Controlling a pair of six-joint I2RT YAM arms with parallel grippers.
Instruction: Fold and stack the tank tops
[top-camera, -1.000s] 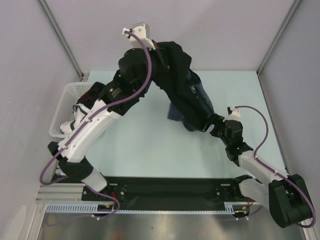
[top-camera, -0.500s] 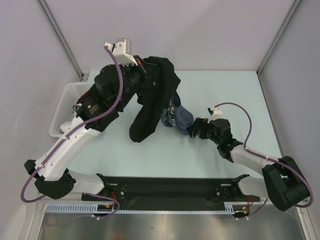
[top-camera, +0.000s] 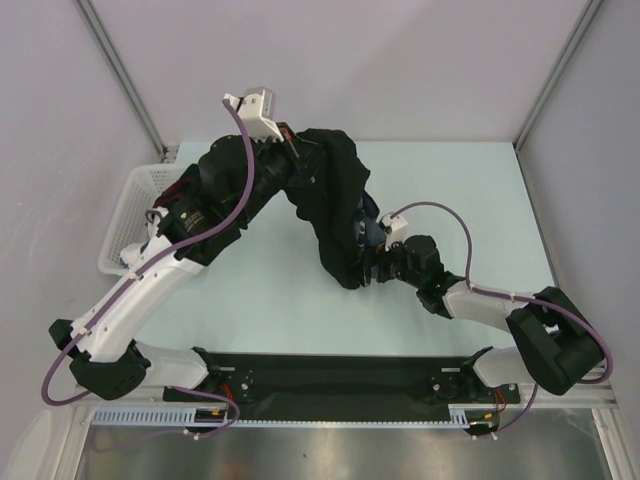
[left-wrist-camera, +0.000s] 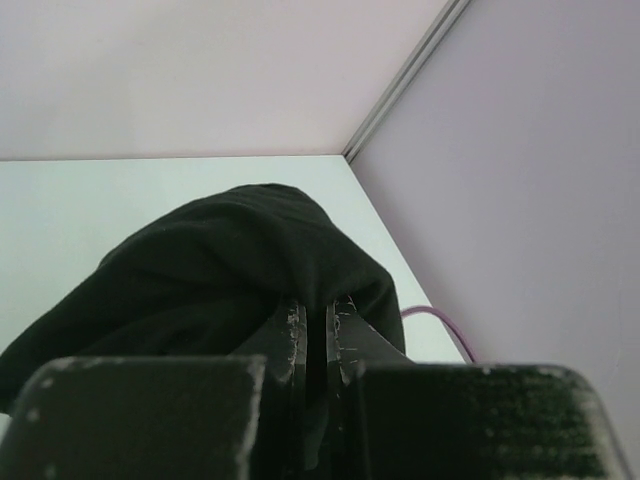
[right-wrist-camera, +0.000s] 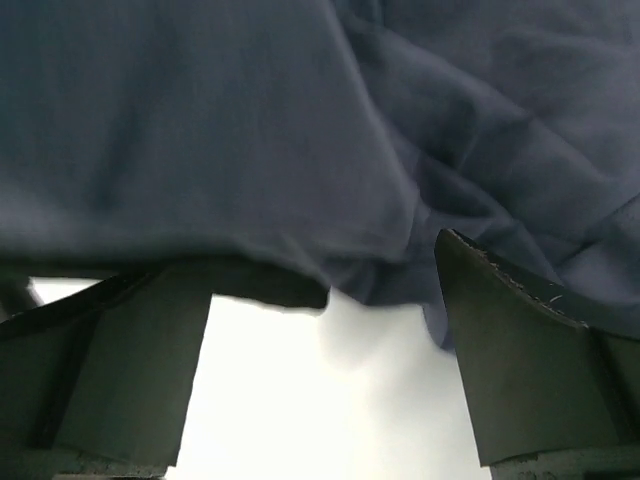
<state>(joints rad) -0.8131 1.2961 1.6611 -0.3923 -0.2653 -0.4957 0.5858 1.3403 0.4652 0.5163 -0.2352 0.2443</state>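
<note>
I should lower the bunched black tank top in my left gripper onto the bare tabletop (top-camera: 302, 248) next, beside the cloth's lower end, which is below, and let go of it.
The black tank top (top-camera: 335, 205) hangs bunched from my left gripper (top-camera: 292, 152), held high over the back of the table, its lower end reaching the table. In the left wrist view the jaws (left-wrist-camera: 318, 330) are shut on black cloth (left-wrist-camera: 220, 250). The blue-grey tank top (top-camera: 372, 218) shows only as a small patch behind the black one. My right gripper (top-camera: 376, 262) hovers low over the table at the hanging cloth's right side. Its jaws (right-wrist-camera: 320, 290) are wide open with blue-grey cloth (right-wrist-camera: 300, 130) just beyond the fingertips and nothing between them.
A white plastic basket (top-camera: 135, 215) stands at the table's left edge beside the left arm. Pale green table (top-camera: 250, 290) stretches in front of the cloth. Grey walls and metal posts close in the back and both sides.
The right gripper has slid left along the table to the cloth's lower end. The left gripper swung the black top left, then back toward the middle, where it now hangs more bunched.
</note>
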